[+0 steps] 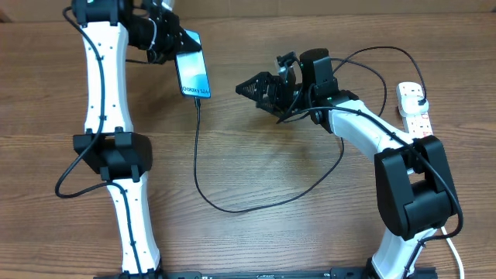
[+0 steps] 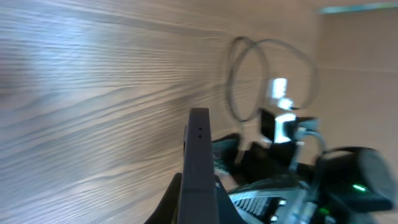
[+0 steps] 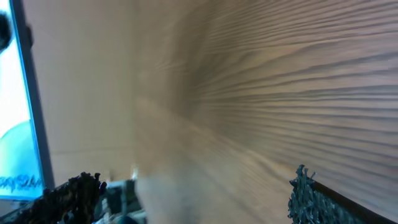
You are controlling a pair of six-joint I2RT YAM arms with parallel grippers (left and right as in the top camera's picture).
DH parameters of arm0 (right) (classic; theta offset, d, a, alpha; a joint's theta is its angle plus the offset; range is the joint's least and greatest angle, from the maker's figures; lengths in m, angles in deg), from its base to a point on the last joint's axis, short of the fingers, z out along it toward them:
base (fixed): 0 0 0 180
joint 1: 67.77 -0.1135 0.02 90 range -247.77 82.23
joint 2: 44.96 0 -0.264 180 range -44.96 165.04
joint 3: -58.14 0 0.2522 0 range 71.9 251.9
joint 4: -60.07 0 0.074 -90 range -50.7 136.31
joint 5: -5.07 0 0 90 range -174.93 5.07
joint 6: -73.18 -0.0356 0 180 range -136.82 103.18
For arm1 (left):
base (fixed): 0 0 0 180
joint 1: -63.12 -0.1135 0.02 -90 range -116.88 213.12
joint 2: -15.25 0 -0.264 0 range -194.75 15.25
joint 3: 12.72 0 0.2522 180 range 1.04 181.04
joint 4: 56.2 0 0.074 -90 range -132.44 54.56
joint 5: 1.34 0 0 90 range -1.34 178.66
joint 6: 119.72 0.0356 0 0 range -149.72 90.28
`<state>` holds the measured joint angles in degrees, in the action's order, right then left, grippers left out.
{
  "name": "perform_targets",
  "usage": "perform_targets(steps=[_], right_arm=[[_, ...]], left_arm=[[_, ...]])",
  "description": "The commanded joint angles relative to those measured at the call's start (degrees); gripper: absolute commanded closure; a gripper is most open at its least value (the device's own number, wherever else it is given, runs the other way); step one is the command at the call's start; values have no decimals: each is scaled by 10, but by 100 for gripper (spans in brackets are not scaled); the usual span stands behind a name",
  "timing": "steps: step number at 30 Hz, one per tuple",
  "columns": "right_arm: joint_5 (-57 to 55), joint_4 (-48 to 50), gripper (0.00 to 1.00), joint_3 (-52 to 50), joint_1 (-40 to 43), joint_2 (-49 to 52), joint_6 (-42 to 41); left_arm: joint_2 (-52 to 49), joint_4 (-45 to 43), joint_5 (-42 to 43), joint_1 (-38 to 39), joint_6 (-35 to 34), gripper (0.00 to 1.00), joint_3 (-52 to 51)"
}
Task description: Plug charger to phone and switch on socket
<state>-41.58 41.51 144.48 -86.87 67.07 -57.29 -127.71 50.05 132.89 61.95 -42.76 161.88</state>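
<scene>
I should lower my left gripper, back and to the right in the overhead view, and let go of the phone [image 1: 192, 72] on the bare tabletop, because the cable meets the phone's near edge.
The phone [image 1: 192, 72], its light-blue screen up, is held at its far end by my left gripper [image 1: 172, 46], which is shut on it. In the left wrist view the phone's dark edge [image 2: 199, 155] stands between the fingers [image 2: 199, 208]. The charger's thin black cable [image 1: 196, 155] meets the phone's near edge, loops over the table and runs right toward the white socket strip [image 1: 415, 108]. My right gripper [image 1: 246, 87] is open and empty, a little to the right of the phone and pointing at it. The phone's screen shows at the left edge of the right wrist view [image 3: 15, 124], beyond the spread fingers [image 3: 189, 190].
The cable's loop [image 1: 310, 182] lies across the middle of the wooden table and passes under my right arm. The socket strip sits at the right edge, beside the right arm's elbow [image 1: 415, 182]. The left arm's base link [image 1: 115, 151] stands at the left.
</scene>
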Motion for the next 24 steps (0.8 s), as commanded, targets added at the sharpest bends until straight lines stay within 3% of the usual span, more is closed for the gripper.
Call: perform_targets(steps=[1, 9, 24], right_arm=[[-70, -18, 0, 5, 7, -1, 29], [-105, -55, 0, 5, 15, -1, 49], [-148, -106, 0, 5, 42, -1, 50]], left_arm=[[2, 2, -73, 17, 12, 96, -11], [1, -45, -66, 37, 12, 96, -122], [1, -213, 9, 87, 11, 96, -308]])
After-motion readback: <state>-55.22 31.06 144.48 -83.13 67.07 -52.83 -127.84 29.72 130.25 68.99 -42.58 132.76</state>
